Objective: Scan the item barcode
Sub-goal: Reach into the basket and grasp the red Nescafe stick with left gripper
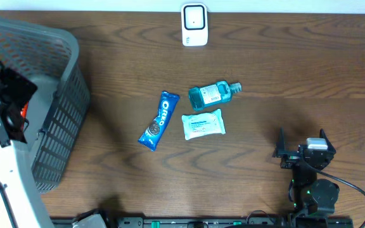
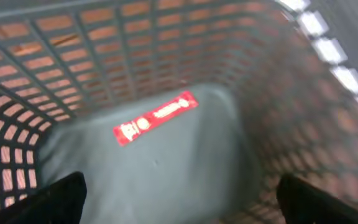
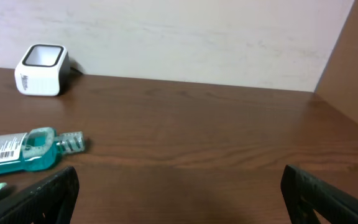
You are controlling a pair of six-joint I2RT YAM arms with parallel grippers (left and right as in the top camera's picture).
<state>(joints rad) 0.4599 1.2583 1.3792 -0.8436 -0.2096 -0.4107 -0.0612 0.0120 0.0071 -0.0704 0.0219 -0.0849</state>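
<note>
The red packet lies flat on the basket's bottom below. Next, my left gripper moves down between its mesh sides and closes across the packet's middle (image 1: 24, 113) (image 2: 156, 117).
A white barcode scanner (image 1: 194, 24) stands at the table's far edge, also visible in the right wrist view (image 3: 40, 70). Mid-table lie a blue Oreo pack (image 1: 159, 120), a teal mouthwash bottle (image 1: 213, 94) with its barcode label facing up (image 3: 23, 151), and a white wipes pack (image 1: 203, 124). My left gripper (image 2: 182, 202) hangs open over the inside of the grey basket (image 1: 68, 95). A red packet (image 2: 156, 117) lies on the basket floor below it. My right gripper (image 3: 179, 193) stands open and empty near the front right (image 1: 303, 149).
The basket's mesh walls (image 2: 135, 50) ring the space below the left gripper. A pale wall (image 3: 185, 37) runs behind the table's far edge. Bare wood (image 3: 216, 137) lies ahead of the right gripper.
</note>
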